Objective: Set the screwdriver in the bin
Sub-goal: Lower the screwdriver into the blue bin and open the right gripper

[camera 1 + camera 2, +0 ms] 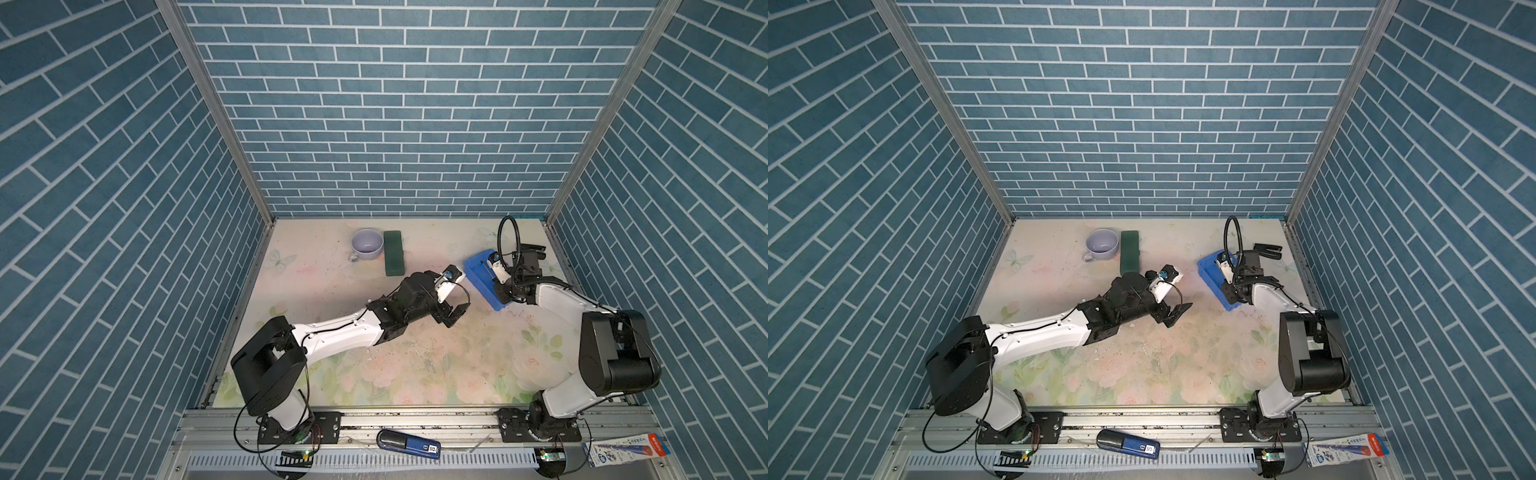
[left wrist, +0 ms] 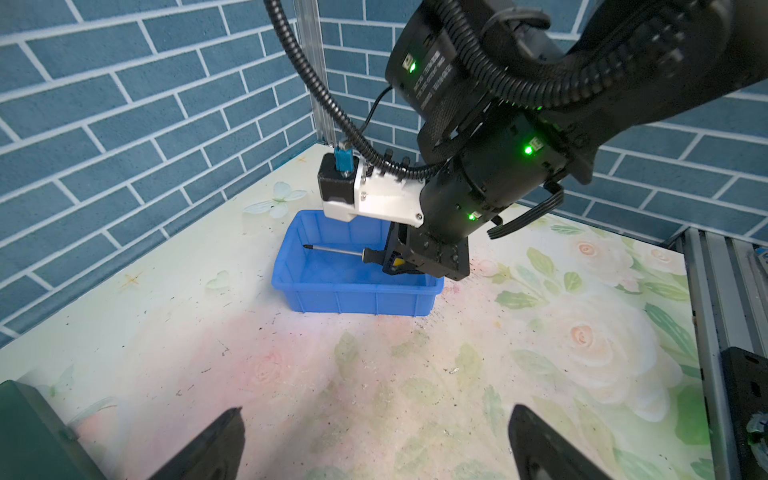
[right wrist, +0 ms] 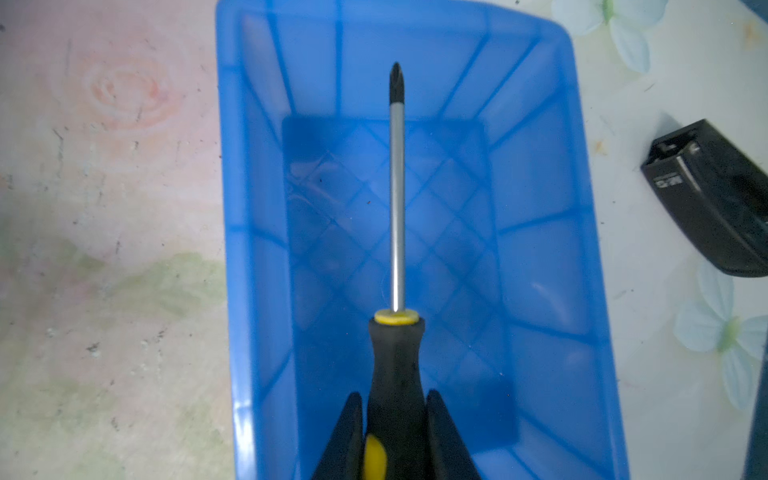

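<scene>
I should lower my right gripper between the bin's sides, where the screwdriver [image 3: 397, 208] lines up lengthwise, and let go of its handle, as the bin's bottom is below.
The screwdriver [image 3: 397, 208], with a thin metal shaft and a black handle with yellow marks, hangs level over the inside of the bright blue bin [image 3: 536, 249]. Its tip points toward the bin's far end wall. My right gripper [image 3: 395, 395] is shut on the screwdriver's handle, one finger on each side. The left wrist view shows the same hold, with the screwdriver [image 2: 332, 249] at about the height of the bin's rim [image 2: 353, 301]. My left gripper [image 2: 376, 411] stands open over bare table, a short way from the bin [image 1: 478, 270], with nothing between its fingers.
A lavender cup [image 1: 366, 244] and a dark green block [image 1: 393, 253] stand at the back left. A black-and-blue tool [image 1: 409, 444] and a printed packet [image 1: 627, 453] lie on the front rail. A black object [image 3: 715, 199] shows beside the bin.
</scene>
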`<state>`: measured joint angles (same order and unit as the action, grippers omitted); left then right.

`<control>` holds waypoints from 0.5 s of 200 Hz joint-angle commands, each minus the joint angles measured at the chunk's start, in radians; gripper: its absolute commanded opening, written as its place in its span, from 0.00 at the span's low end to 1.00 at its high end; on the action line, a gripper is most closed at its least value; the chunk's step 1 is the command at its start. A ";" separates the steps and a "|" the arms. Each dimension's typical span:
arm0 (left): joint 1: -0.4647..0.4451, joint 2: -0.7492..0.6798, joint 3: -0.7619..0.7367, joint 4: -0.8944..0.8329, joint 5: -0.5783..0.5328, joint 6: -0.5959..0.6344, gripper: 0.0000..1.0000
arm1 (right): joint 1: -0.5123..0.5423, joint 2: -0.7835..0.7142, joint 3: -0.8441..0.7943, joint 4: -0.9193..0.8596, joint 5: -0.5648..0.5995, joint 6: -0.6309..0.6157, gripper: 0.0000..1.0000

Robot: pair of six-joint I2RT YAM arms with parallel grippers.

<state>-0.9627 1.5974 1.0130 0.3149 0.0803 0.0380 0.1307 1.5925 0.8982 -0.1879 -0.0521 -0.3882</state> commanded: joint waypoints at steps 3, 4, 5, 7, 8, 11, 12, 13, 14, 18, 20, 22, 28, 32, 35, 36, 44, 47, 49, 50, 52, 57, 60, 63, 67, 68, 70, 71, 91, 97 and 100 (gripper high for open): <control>-0.008 0.015 0.005 0.028 -0.006 0.006 1.00 | -0.007 0.040 0.039 0.024 0.012 -0.030 0.10; -0.007 0.015 0.005 0.028 -0.005 0.005 1.00 | -0.007 0.041 0.039 0.024 0.012 -0.031 0.11; -0.007 0.015 0.005 0.027 -0.004 0.005 1.00 | -0.007 0.044 0.040 0.024 0.013 -0.031 0.11; -0.007 0.014 0.006 0.026 -0.005 0.005 1.00 | -0.007 0.048 0.043 0.024 0.014 -0.030 0.11; -0.007 0.015 0.006 0.027 -0.006 0.006 1.00 | -0.007 0.050 0.044 0.024 0.015 -0.030 0.11; -0.008 0.014 0.006 0.026 -0.006 0.006 1.00 | -0.008 0.056 0.046 0.024 0.016 -0.031 0.11; -0.007 0.014 0.006 0.026 -0.006 0.006 1.00 | -0.007 0.059 0.049 0.024 0.017 -0.031 0.11; -0.008 0.015 0.006 0.026 -0.005 0.007 1.00 | -0.007 0.059 0.049 0.024 0.017 -0.031 0.11; -0.007 0.014 0.007 0.026 -0.004 0.007 1.00 | -0.008 0.061 0.050 0.023 0.019 -0.032 0.11; -0.008 0.015 0.008 0.024 -0.004 0.007 1.00 | -0.005 0.070 0.058 0.016 0.023 -0.032 0.11; -0.007 0.015 0.007 0.025 -0.004 0.007 1.00 | -0.007 0.071 0.063 0.012 0.024 -0.031 0.11; -0.008 0.014 0.007 0.025 -0.004 0.009 1.00 | -0.007 0.075 0.066 0.010 0.024 -0.030 0.11; -0.007 0.015 0.007 0.024 -0.004 0.008 1.00 | -0.007 0.085 0.073 0.004 0.030 -0.030 0.11; -0.008 0.014 0.006 0.024 -0.002 0.008 1.00 | -0.006 0.091 0.080 0.001 0.032 -0.031 0.11; -0.007 0.014 0.006 0.023 -0.002 0.008 1.00 | -0.006 0.094 0.084 -0.001 0.033 -0.031 0.11; -0.007 0.014 0.006 0.023 -0.002 0.008 1.00 | -0.006 0.096 0.085 -0.003 0.033 -0.030 0.11; -0.007 0.013 0.004 0.023 -0.002 0.008 1.00 | -0.008 0.105 0.094 -0.010 0.036 -0.031 0.12; -0.007 0.011 0.003 0.024 -0.002 0.008 1.00 | -0.007 0.107 0.096 -0.011 0.037 -0.031 0.12; -0.007 0.012 0.003 0.025 -0.002 0.008 1.00 | -0.007 0.109 0.098 -0.013 0.037 -0.031 0.12; -0.008 0.012 0.002 0.024 -0.002 0.008 1.00 | -0.007 0.109 0.099 -0.013 0.038 -0.031 0.12; -0.007 0.012 0.001 0.024 -0.002 0.007 1.00 | -0.008 0.111 0.101 -0.015 0.037 -0.032 0.13; -0.007 0.010 -0.001 0.027 -0.003 0.007 1.00 | -0.007 0.113 0.102 -0.018 0.037 -0.031 0.13; -0.007 0.009 -0.002 0.027 -0.002 0.007 1.00 | -0.007 0.114 0.104 -0.019 0.038 -0.031 0.14; -0.007 0.008 -0.003 0.028 -0.004 0.005 1.00 | -0.008 0.115 0.105 -0.019 0.038 -0.031 0.15; -0.008 0.007 -0.006 0.029 -0.004 0.004 1.00 | -0.007 0.115 0.105 -0.018 0.038 -0.031 0.17; -0.007 0.007 -0.006 0.029 -0.005 0.004 1.00 | -0.007 0.114 0.103 -0.017 0.038 -0.031 0.17; -0.008 0.005 -0.007 0.030 -0.005 0.004 1.00 | -0.007 0.114 0.103 -0.017 0.039 -0.031 0.18; -0.007 0.005 -0.008 0.031 -0.005 0.004 1.00 | -0.008 0.115 0.103 -0.017 0.039 -0.031 0.19; -0.008 -0.002 -0.017 0.038 -0.013 0.002 1.00 | -0.007 0.104 0.095 -0.007 0.036 -0.031 0.32; -0.007 -0.004 -0.020 0.040 -0.017 0.002 1.00 | -0.006 0.097 0.091 -0.002 0.035 -0.031 0.36; -0.007 -0.005 -0.022 0.040 -0.019 0.002 1.00 | -0.007 0.093 0.089 0.001 0.035 -0.032 0.38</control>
<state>-0.9627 1.5990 1.0119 0.3252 0.0753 0.0380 0.1280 1.7000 0.9585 -0.1947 -0.0227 -0.4019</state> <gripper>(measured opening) 0.996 0.320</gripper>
